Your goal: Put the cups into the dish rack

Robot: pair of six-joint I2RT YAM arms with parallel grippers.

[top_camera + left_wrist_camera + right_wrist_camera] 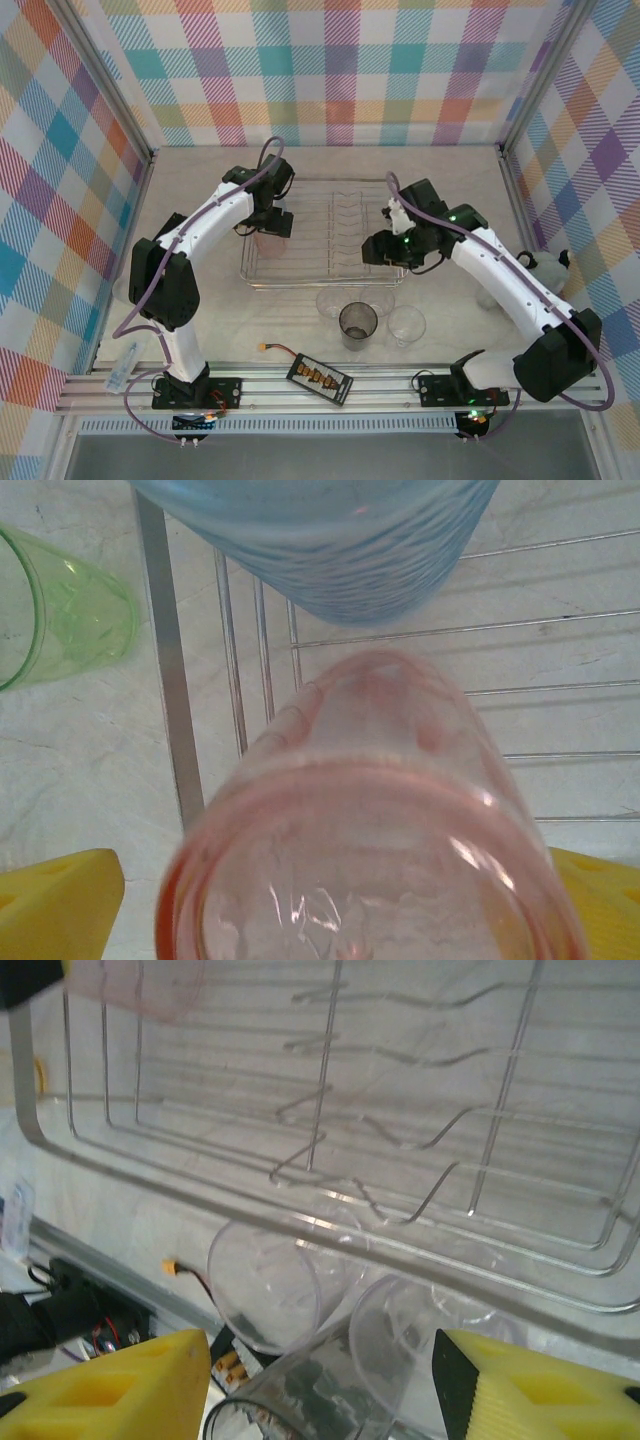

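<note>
The smoky grey cup is below and back, so my right gripper should next move its fingers back and down, to both sides of the rim's edge facing the white object (375, 318).
The dish rack (326, 284) lies mid-table. My left gripper (270, 226) is open around a pink cup (268, 244) over the rack's left end. In the left wrist view the pink cup (380, 810) sits between the yellow fingers (55, 905), above the rack's rim (160, 650). A blue cup (340, 540) lies just beyond it, and a green cup (60, 605) stands outside the rim. My right gripper (386, 250) hangs open over the rack's front right corner. Below its fingers (110, 1390) are two clear cups (265, 1285) (420, 1340) and a smoky grey cup (300, 1400).
In front of the rack stand the grey cup (358, 322) and clear cups (332, 302) (406, 323). A black battery pack (320, 378) with a wire lies near the front rail. A white object (550, 270) sits by the right wall.
</note>
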